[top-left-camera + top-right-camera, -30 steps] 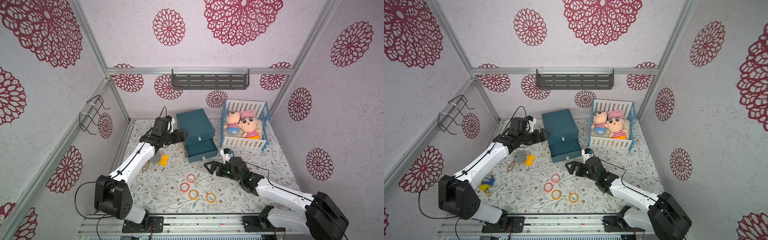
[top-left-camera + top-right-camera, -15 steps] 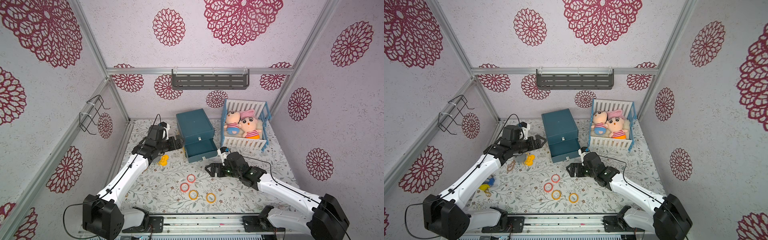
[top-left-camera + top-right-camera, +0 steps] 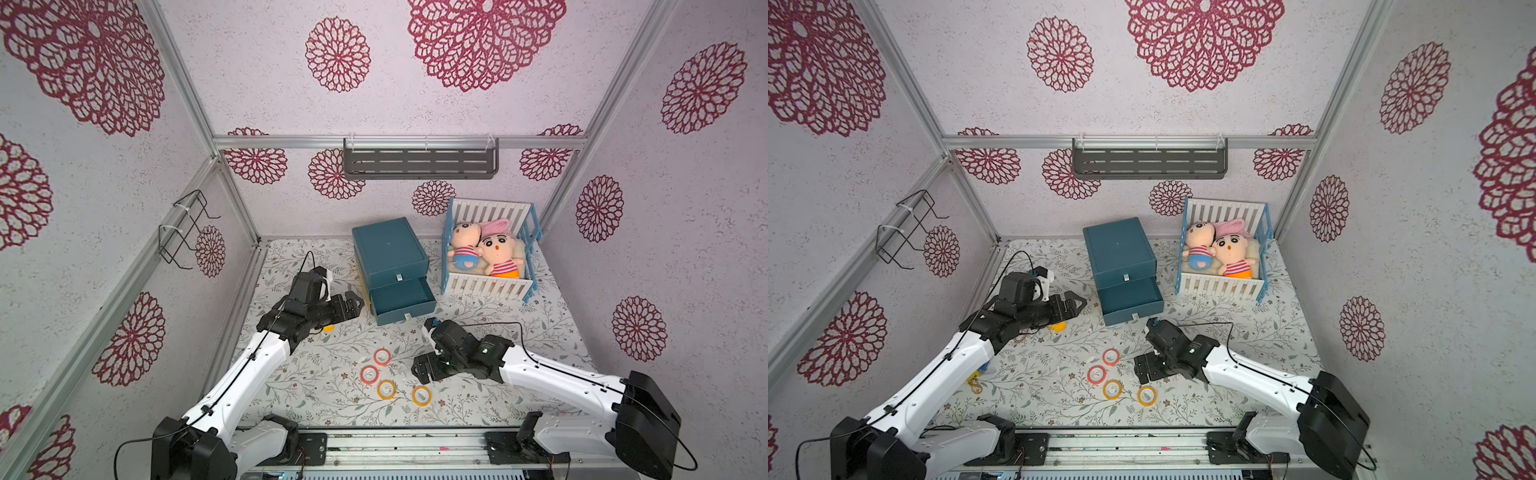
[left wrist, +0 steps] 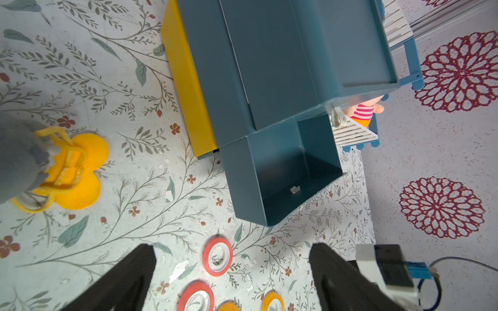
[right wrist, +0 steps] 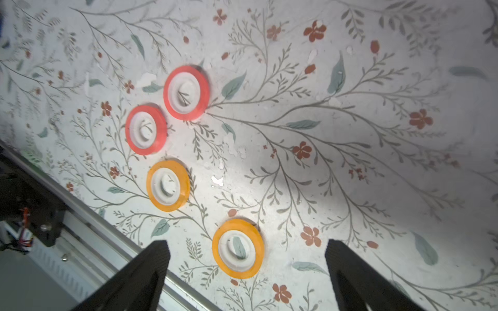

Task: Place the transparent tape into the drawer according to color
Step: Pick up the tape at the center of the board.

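Note:
The nearest yellow ring's rim (image 3: 430, 392) (image 5: 258, 254) farthest from the other rings lies below and back of my right gripper, which lowers and draws back onto it next.
Two red-orange rings of transparent tape (image 3: 382, 356) (image 3: 369, 375) and two yellow ones (image 3: 387, 389) (image 3: 421, 395) lie flat on the floral table, in both top views. The teal cabinet's bottom drawer (image 3: 401, 297) stands pulled out and shows nothing inside (image 4: 293, 172). My left gripper (image 3: 353, 305) is open just left of the drawer, with red rings (image 4: 217, 255) far below its jaws. My right gripper (image 3: 422, 370) is open, empty and tilted down just right of the rings. The nearest yellow ring (image 5: 237, 248) lies between its fingers (image 5: 159, 250) in the right wrist view.
A white and blue crib (image 3: 486, 286) with plush dolls stands right of the cabinet. A yellow toy (image 4: 78, 172) lies under my left arm, and a yellow panel (image 4: 186, 88) sits against the cabinet's side. The metal front rail (image 5: 94, 223) runs close to the yellow rings.
My left gripper has drawn back from the cabinet toward the front. My right gripper has moved forward and down to the tape rings.

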You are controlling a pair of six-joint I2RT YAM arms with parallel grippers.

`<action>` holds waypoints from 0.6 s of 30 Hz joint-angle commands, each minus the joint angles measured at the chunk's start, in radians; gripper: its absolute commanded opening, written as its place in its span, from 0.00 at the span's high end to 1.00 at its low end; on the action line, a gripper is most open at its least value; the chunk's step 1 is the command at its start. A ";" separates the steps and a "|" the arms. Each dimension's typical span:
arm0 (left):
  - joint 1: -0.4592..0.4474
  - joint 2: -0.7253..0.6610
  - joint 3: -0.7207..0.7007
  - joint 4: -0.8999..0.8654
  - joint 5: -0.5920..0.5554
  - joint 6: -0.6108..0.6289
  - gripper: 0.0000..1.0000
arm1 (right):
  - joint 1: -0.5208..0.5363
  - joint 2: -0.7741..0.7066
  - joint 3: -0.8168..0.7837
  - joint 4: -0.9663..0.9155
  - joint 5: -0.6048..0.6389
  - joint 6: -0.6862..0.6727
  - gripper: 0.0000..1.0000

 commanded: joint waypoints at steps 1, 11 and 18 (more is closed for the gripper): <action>0.000 -0.031 -0.021 -0.016 -0.013 -0.015 0.03 | 0.040 0.033 0.034 -0.065 0.070 0.002 0.07; 0.000 -0.069 -0.071 -0.048 -0.026 -0.038 0.03 | 0.123 0.140 0.055 -0.130 0.117 0.014 0.26; 0.000 -0.078 -0.086 -0.066 -0.031 -0.040 0.03 | 0.152 0.200 0.068 -0.142 0.124 0.018 0.32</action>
